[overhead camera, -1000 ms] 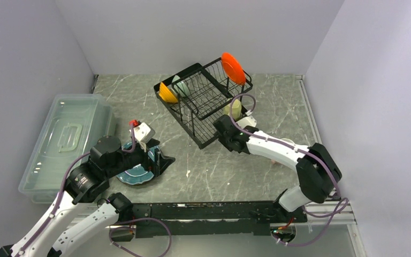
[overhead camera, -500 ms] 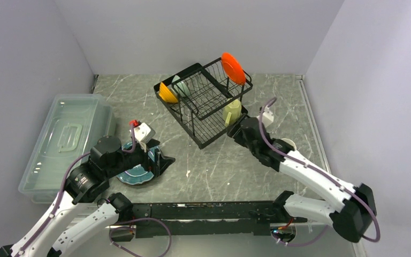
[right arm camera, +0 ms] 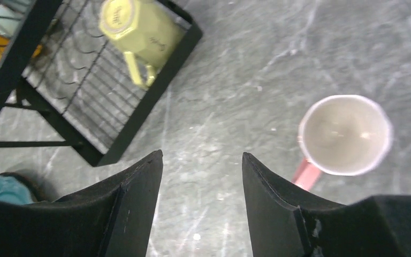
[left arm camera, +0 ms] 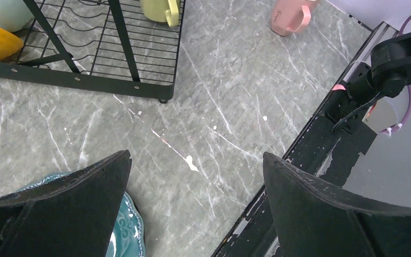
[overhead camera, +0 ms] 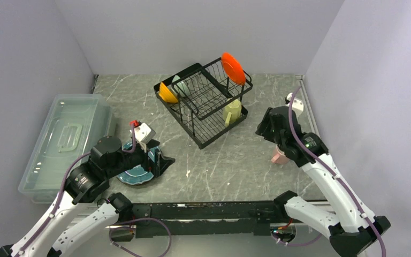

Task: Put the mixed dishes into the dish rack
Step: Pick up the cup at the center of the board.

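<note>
The right gripper will next move down and toward the right in the wrist view, onto the pink mug's rim (overhead camera: 277, 149) (right arm camera: 303, 140) beside its handle, because a finger fits into the mug's upturned opening.
The black wire dish rack (overhead camera: 203, 101) stands at the back middle. Its raised tier holds the orange-red plate (overhead camera: 233, 67). The orange-yellow bowl (overhead camera: 167, 93) and pale green bowl (overhead camera: 177, 83) sit at its left end. The pale yellow mug (overhead camera: 231, 111) lies in the lower tray (right arm camera: 155, 96). The pink mug (overhead camera: 279, 156) stands upright on the table, mouth up (right arm camera: 345, 134). My right gripper (right arm camera: 202, 155) is open and empty, above the table left of the pink mug. My left gripper (left arm camera: 196, 158) is open and empty, with the teal plates (overhead camera: 135, 172) under its left finger.
A clear plastic lidded bin (overhead camera: 67, 144) lies along the left wall. A black mounting rail (overhead camera: 208, 211) runs along the near table edge. Walls close in the back, left and right.
My right gripper has let go of the pale yellow mug in the rack's lower tray and swung right, to beside the pink mug. The left arm has not moved.
</note>
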Tool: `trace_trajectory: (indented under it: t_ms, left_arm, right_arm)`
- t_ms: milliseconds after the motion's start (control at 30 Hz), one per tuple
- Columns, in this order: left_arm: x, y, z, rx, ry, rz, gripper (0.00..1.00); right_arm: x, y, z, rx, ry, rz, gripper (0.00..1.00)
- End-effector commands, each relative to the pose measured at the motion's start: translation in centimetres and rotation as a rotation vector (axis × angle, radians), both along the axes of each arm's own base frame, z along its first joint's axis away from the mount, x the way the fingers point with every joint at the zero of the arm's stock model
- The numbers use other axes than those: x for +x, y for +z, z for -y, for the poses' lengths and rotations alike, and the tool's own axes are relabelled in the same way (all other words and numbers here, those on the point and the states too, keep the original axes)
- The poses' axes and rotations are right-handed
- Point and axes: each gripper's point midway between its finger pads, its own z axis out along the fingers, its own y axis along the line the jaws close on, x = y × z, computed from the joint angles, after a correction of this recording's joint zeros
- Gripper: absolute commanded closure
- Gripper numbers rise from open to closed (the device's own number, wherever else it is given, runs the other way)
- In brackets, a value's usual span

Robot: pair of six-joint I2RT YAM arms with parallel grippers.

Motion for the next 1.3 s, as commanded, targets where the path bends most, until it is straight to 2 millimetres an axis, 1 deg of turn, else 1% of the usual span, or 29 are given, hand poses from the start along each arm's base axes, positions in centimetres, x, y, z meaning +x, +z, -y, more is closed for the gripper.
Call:
trace_trajectory:
  t_ms: [0, 133, 300, 467, 600, 700, 800, 1067, 1200, 1267]
  left_arm:
    - [-0.1, 0.8, 0.3, -0.017, -0.016, 0.019, 0.00]
    - [-0.2, 0.9, 0.2, -0.018, -0.017, 0.021, 0.00]
    - [-0.2, 0.9, 0.2, -0.020, -0.016, 0.023, 0.01]
    - [-0.2, 0.9, 0.2, -0.020, -0.018, 0.023, 0.01]
    - [-0.3, 1.0, 0.1, -0.023, -0.013, 0.030, 0.01]
    - [-0.3, 1.1, 0.1, -0.026, -0.014, 0.033, 0.01]
    - [-0.3, 1.2, 0.0, -0.028, -0.013, 0.037, 0.00]
    - [-0.4, 1.3, 0.0, -0.029, -0.013, 0.037, 0.01]
    - [-0.3, 1.3, -0.1, -0.029, -0.008, 0.040, 0.00]
    - [-0.4, 1.3, -0.1, -0.030, -0.008, 0.041, 0.01]
  right_arm:
    - [-2.0, -0.5, 3.8, -0.176, -0.024, -0.144, 0.41]
    - [-1.8, -2.1, 5.1, -0.175, -0.055, -0.204, 0.41]
    - [-0.6, -4.1, 6.9, -0.178, -0.109, -0.253, 0.40]
    - [0.6, -7.2, 7.6, -0.147, -0.131, -0.321, 0.41]
    - [0.8, -8.7, 8.1, -0.139, -0.169, -0.349, 0.41]
    - [0.6, -10.3, 7.7, -0.099, -0.173, -0.388, 0.42]
    - [0.4, -11.7, 7.9, -0.094, -0.189, -0.414, 0.43]
    - [0.3, -13.5, 8.1, -0.096, -0.205, -0.442, 0.52]
    - [0.1, -14.3, 8.1, -0.094, -0.201, -0.453, 0.62]
    - [0.0, -14.6, 8.1, -0.095, -0.198, -0.465, 0.69]
